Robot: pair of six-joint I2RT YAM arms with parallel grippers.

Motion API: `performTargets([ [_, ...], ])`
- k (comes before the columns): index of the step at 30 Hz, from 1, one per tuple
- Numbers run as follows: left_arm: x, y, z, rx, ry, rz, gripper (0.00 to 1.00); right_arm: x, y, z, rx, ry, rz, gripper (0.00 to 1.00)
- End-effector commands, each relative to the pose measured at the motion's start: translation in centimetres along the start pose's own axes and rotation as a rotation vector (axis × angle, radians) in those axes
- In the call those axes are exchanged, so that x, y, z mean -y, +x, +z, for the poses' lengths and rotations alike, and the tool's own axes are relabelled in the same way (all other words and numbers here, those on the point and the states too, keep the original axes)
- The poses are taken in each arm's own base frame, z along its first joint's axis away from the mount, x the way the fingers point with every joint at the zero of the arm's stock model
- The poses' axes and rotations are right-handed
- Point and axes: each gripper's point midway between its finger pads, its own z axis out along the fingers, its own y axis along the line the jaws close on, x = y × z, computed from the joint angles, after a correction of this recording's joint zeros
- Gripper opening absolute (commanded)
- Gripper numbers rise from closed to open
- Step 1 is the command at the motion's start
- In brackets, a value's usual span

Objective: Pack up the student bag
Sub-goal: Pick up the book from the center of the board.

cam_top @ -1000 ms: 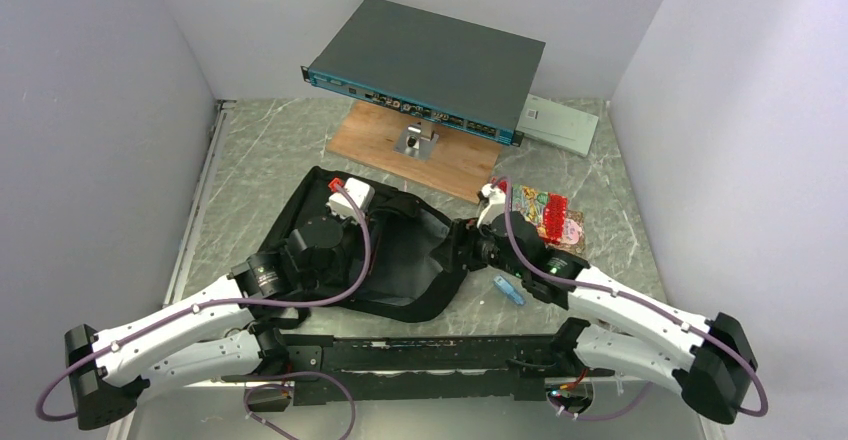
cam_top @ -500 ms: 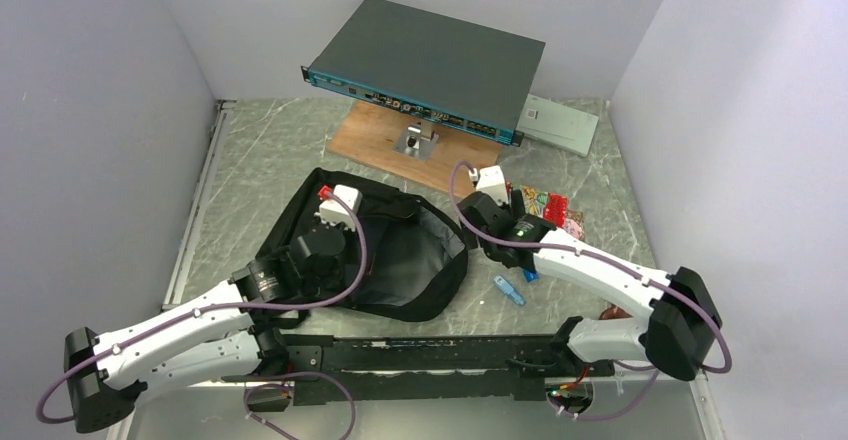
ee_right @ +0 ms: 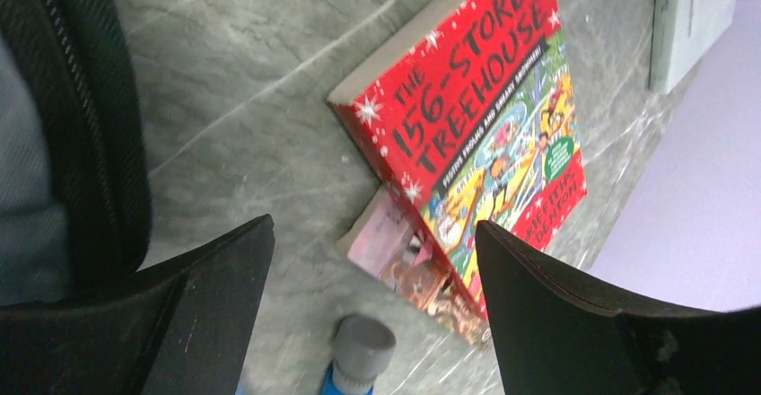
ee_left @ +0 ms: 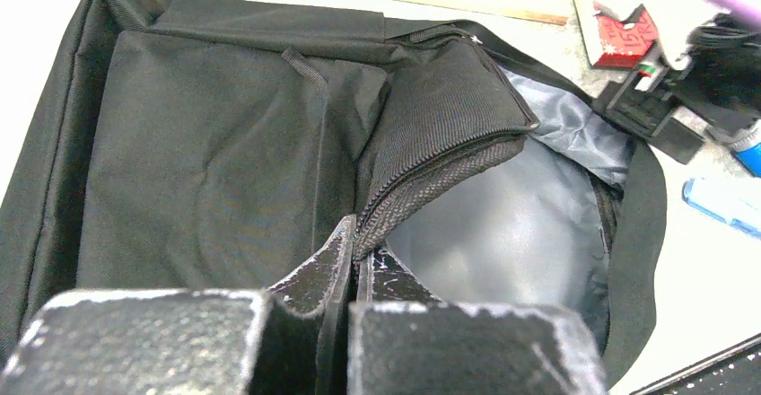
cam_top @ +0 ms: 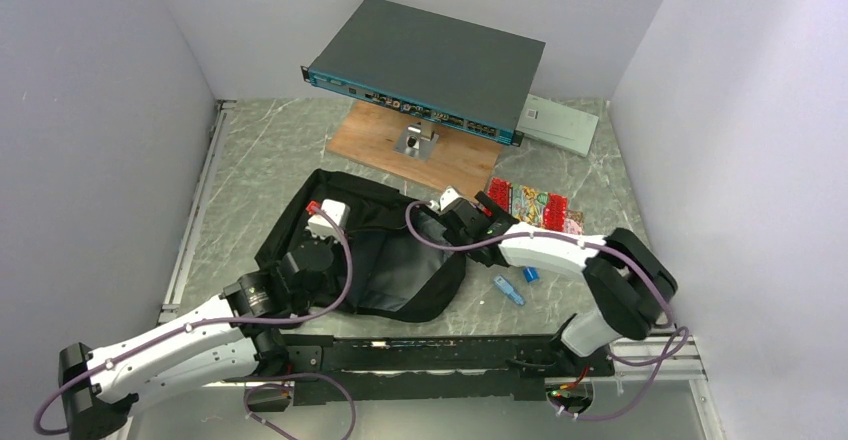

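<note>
The right gripper lowers astride the red book's spine near the book's corner (ee_right: 380, 161) next, since that spine lies below it, between my fingers in the wrist view.
The student bag (cam_top: 300, 222) is a black backpack lying flat mid-table, its main compartment unzipped and showing grey lining (ee_left: 502, 242). My left gripper (ee_left: 357, 251) is shut on the zipper edge of the bag's opening flap (ee_left: 431, 171) and holds it up; from above it sits over the bag (cam_top: 335, 228). Just off the bag's upper right rim, my right gripper (cam_top: 484, 210) is open and holds nothing (ee_right: 372, 229). It hovers above the table beside a red book, "The 156-Storey Treehouse" (ee_right: 485, 117).
A pink booklet (ee_right: 404, 256) lies under the red book (cam_top: 535, 205). A blue glue stick with a grey cap (ee_right: 359, 355) and a blue pen (cam_top: 508, 290) lie right of the bag. At the back are a teal-fronted rack device (cam_top: 430, 60), a wooden board (cam_top: 370, 140) and a grey box (cam_top: 560, 122).
My right arm has swung away from the bag's right edge up to the book, its jaws wide. My left gripper has drawn toward the near left, still pinching the bag's edge.
</note>
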Motion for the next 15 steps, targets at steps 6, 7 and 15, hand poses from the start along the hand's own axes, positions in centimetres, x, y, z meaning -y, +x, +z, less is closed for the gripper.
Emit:
performTargets([
  [6, 0.4, 0.4, -0.8, 0.024, 0.067, -0.052, 0.00, 0.5, -1.4, 4.5, 0.011, 0.111, -0.147, 0.82],
  [7, 0.2, 0.5, -0.9, 0.028, 0.066, -0.054, 0.00, 0.6, -1.3, 4.8, 0.004, 0.135, -0.155, 0.82],
  [15, -0.2, 0.3, -1.2, 0.054, 0.066, -0.052, 0.00, 0.3, -0.3, 7.3, -0.053, 0.222, -0.238, 0.79],
])
